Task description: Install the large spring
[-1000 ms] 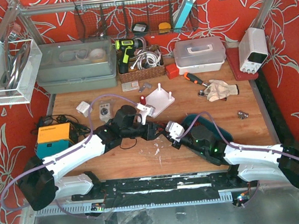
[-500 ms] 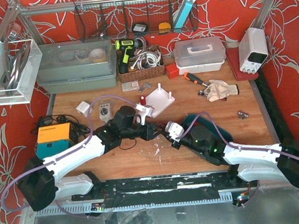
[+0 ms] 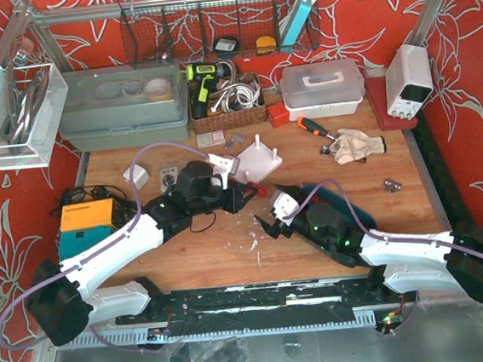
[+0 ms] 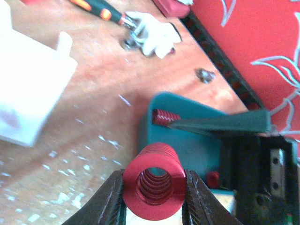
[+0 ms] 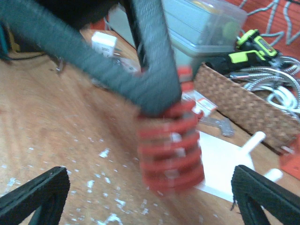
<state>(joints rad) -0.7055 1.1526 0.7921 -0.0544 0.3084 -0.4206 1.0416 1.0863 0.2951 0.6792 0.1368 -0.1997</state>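
Next, my left gripper moves the spring outward, turning fingers-down, over the far peg of the white base, then lowers and releases it, since that peg is bare.
The large spring is a red coil, held end-on between the fingers of my left gripper, which is shut on it. In the top view the left gripper holds the spring just in front of the white peg base. My right gripper stands open just below it. In the right wrist view the spring hangs blurred from a grey left finger, between the wide-apart jaws of the right gripper and touching neither. The base's pegs show behind it.
A teal tray holding a smaller red spring lies under the right arm. A screwdriver and glove lie at the back right. A woven basket and grey bin line the back. An orange box sits left.
The right gripper has opened and let go of the spring. The left gripper, now shut on it, has carried it up and back toward the white base.
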